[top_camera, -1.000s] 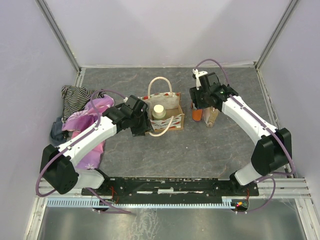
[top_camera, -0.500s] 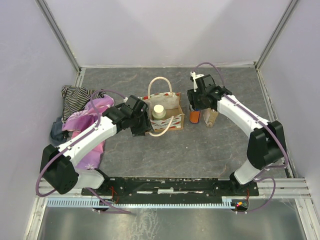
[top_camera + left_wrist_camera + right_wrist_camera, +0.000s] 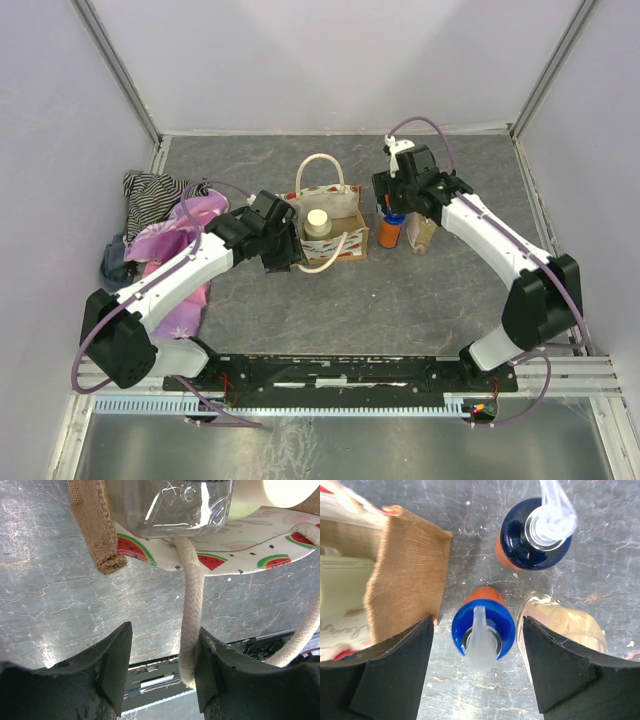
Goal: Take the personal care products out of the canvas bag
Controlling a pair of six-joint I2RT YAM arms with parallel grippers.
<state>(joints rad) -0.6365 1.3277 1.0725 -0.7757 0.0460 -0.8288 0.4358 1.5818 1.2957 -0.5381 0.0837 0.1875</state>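
My right gripper should first go up from the orange pump bottle, then move across over the bag and down to reach the cream cap point(image 3: 317, 218).
The canvas bag point(image 3: 335, 212) stands mid-table with a cream-capped bottle point(image 3: 317, 222) inside. In the left wrist view a clear bottle point(image 3: 170, 505) lies in the bag point(image 3: 240, 535) too. My left gripper point(image 3: 162, 665) is open at the bag's near left corner, and the cream rope handle point(image 3: 192, 605) hangs between its jaws, touching the right finger. My right gripper point(image 3: 479, 652) is open above an orange pump bottle point(image 3: 482, 625) standing right of the bag point(image 3: 410, 575). A second orange pump bottle point(image 3: 535, 535) and a beige bottle point(image 3: 565, 622) stand beside it.
A striped cloth point(image 3: 150, 188), a pink cloth point(image 3: 175, 240) and a blue cloth point(image 3: 112, 262) are heaped at the left wall. Walls enclose the table on three sides. The beige bottle point(image 3: 422, 237) stands close by the right gripper's finger.
My right gripper shifted a little to the left and opened wider above the orange pump bottle, which stands beside the other bottles. The left arm has not moved.
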